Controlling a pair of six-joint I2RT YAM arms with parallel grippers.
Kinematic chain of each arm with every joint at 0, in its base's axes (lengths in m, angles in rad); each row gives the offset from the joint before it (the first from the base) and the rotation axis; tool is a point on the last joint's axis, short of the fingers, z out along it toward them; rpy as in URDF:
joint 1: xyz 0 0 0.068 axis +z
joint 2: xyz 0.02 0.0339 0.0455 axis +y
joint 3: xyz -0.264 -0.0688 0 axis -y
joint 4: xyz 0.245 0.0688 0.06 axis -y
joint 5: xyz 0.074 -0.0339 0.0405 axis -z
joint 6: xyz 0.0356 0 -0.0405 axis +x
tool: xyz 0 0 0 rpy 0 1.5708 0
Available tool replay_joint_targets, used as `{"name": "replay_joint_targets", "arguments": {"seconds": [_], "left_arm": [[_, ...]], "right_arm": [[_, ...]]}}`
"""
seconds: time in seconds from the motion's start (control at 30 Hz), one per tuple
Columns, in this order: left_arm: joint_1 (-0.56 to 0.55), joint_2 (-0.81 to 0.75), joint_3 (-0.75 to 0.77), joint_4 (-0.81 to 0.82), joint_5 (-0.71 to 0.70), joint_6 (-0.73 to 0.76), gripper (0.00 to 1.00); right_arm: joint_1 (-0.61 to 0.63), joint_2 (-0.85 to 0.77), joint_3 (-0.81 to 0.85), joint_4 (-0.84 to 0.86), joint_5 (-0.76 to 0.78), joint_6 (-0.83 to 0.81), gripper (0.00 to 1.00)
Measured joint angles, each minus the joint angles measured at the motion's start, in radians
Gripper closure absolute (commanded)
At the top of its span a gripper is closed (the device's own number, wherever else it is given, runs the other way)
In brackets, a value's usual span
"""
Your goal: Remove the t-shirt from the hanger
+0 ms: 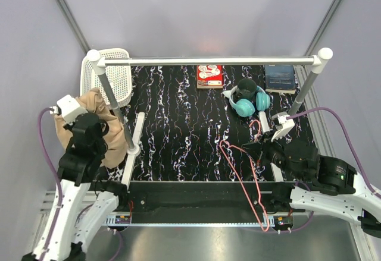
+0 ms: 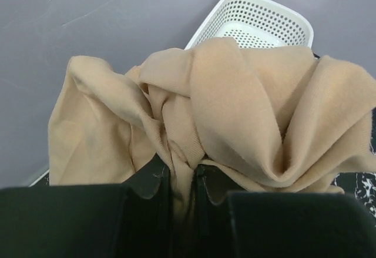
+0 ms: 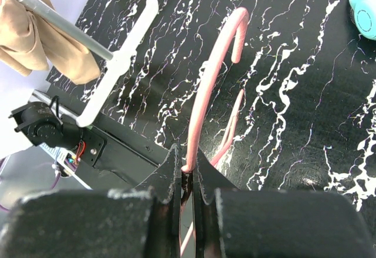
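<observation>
The open white basket is empty. Next my left gripper will move the tan t-shirt outward over it, lower it there and release it.
The tan t-shirt hangs bunched at the table's left edge, off the hanger, just in front of the white basket. My left gripper is shut on a fold of it; in the left wrist view the cloth is pinched between the jaws of that gripper. The pink wire hanger lies bare, slanting from mid-table over the near edge. My right gripper is shut on its wire. In the right wrist view the hanger's hook curves up from the gripper.
A white rail on two posts spans the back, with a floor foot at the left. A white basket stands at the back left. Teal headphones, a dark mug, a red box and a blue book sit at the back right.
</observation>
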Motion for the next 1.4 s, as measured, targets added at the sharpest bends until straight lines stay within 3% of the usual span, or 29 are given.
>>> {"name": "replay_joint_targets", "arguments": {"seconds": [0.23, 0.43, 0.6, 0.83, 1.23, 1.4], "left_arm": [[0.390, 0.129, 0.029, -0.003, 0.343, -0.024, 1.00], [0.545, 0.290, 0.148, 0.010, 0.585, -0.160, 1.00], [0.563, 0.388, 0.241, 0.052, 0.650, -0.245, 1.00], [0.562, 0.391, 0.247, 0.282, 0.611, -0.272, 1.00], [0.551, 0.541, 0.257, 0.703, 0.611, -0.186, 1.00], [0.489, 0.581, 0.160, 0.928, 0.575, -0.068, 1.00]], "right_arm": [[0.000, -0.007, -0.014, 0.006, -0.001, 0.000, 1.00], [0.000, -0.007, -0.015, 0.010, -0.006, 0.000, 1.00], [0.000, 0.013, -0.015, 0.029, -0.030, 0.000, 1.00], [0.000, 0.084, -0.015, 0.069, -0.055, -0.021, 1.00], [0.000, 0.132, -0.043, 0.219, -0.114, -0.049, 1.00], [0.000, 0.145, -0.076, 0.282, -0.131, -0.068, 1.00]]}}
